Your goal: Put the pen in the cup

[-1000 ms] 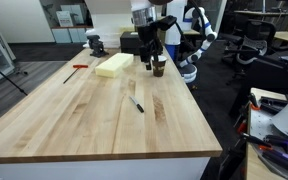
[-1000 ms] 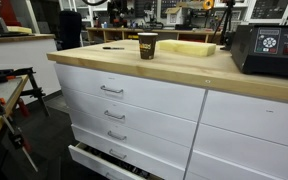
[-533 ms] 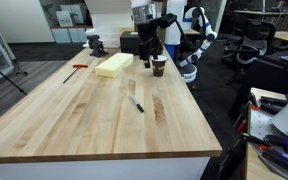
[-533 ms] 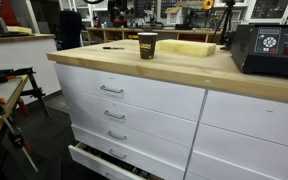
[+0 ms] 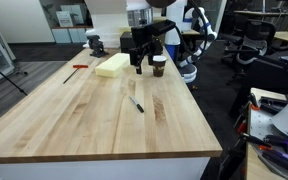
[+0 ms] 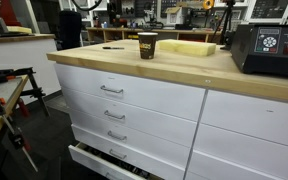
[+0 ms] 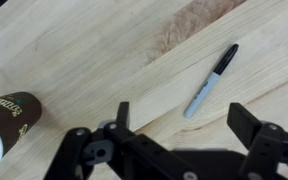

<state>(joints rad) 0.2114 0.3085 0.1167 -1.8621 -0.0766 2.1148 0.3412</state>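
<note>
I should next lower my open gripper away from the cup (image 5: 159, 66), with my fingers on both sides of the pen's grey body, because the pen lies flat below, farther from the cup.
The pen (image 5: 136, 104) lies flat on the wooden table (image 5: 84, 115), near its middle. In the wrist view the pen (image 7: 210, 80) is pale grey with a black cap and lies slanted beyond my fingers. The cup (image 5: 159, 66) stands upright at the far side of the table; it also shows in an exterior view (image 6: 147, 45) and at the left edge of the wrist view (image 7: 6, 122). My gripper (image 5: 141, 62) hangs above the table just beside the cup, apart from it. In the wrist view the gripper (image 7: 184, 122) is open and empty.
A pale yellow foam block (image 5: 114, 64) lies next to the cup. A red-handled tool (image 5: 76, 68) lies at the table's far edge. A black box (image 5: 130, 42) and a dark metal object (image 5: 95, 43) stand at the back. A black device (image 6: 267, 48) sits on the table.
My gripper has moved sideways away from the cup, toward the foam block side. The pen and cup have not moved.
</note>
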